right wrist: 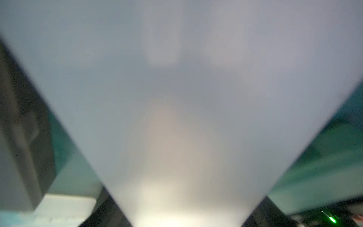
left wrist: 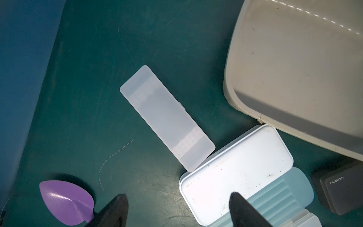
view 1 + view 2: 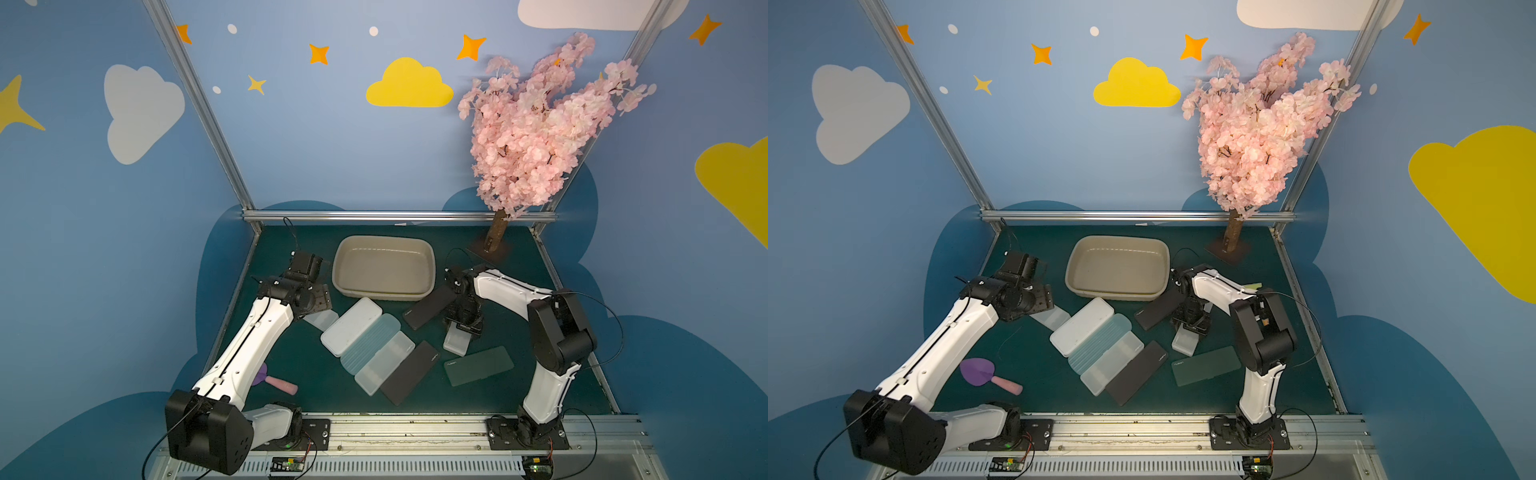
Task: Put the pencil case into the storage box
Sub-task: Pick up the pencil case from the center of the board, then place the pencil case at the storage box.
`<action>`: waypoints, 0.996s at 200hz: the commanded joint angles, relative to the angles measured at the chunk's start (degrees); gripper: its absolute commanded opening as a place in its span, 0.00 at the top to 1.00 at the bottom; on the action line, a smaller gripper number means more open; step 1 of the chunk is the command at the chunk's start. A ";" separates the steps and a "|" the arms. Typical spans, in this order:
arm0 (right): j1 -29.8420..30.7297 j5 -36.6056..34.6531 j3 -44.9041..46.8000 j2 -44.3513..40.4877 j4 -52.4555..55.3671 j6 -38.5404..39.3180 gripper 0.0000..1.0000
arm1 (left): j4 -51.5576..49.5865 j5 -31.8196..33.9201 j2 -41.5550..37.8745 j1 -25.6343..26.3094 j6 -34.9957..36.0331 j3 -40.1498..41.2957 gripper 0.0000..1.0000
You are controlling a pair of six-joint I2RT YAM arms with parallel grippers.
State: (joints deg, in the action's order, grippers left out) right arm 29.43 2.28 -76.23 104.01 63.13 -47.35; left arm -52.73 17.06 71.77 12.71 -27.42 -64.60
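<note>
The storage box's empty end (image 3: 412, 273) by the pink tree is outward of my right gripper, so the gripper will next lift the pencil case over the storage box's rim, lower it and let it go.
The storage box (image 3: 384, 270), a shallow beige tub, stands empty at the back middle of the green table in both top views and shows in the left wrist view (image 2: 294, 68). Several pencil cases lie in front of it. My right gripper (image 3: 459, 328) points down, shut on a frosted white pencil case (image 3: 457, 343). In the right wrist view this pencil case (image 1: 180, 88) fills the space between both fingers, blurred and close. My left gripper (image 2: 178, 194) hangs open above the table. Beside it lie a frosted case (image 2: 167, 118) and a white case (image 2: 235, 173).
A fanned row of white (image 3: 351, 326), pale blue (image 3: 370, 347), frosted (image 3: 384, 361) and black (image 3: 409, 372) cases lies mid-table. Another black case (image 3: 430, 307) rests by the box's right corner; a dark green one (image 3: 478, 365) lies front right. A purple scoop (image 3: 978, 372) lies front left, and a pink tree (image 3: 540, 124) stands back right.
</note>
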 commanded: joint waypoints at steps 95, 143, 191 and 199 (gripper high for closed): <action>5.14 -6.22 -70.16 29.59 15.41 20.75 0.40 | -0.27 -0.98 -2.44 -1.90 -1.28 3.99 0.16; 5.00 -11.22 -68.92 36.14 -0.95 22.67 0.38 | -0.52 -1.48 -3.10 -2.43 -1.50 5.10 0.16; 4.88 -8.10 -69.37 40.53 1.02 20.01 0.38 | -0.53 -1.77 -3.56 -3.89 -1.68 6.15 0.16; 4.98 -7.59 -69.32 40.97 1.36 19.44 0.38 | -0.52 -1.78 -3.48 -3.92 -1.70 6.15 0.16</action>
State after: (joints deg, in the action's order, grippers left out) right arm 34.33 -6.35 -144.33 142.96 65.10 -26.17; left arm -52.66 15.92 68.97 9.34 -28.75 -58.89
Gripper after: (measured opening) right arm 0.700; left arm 0.837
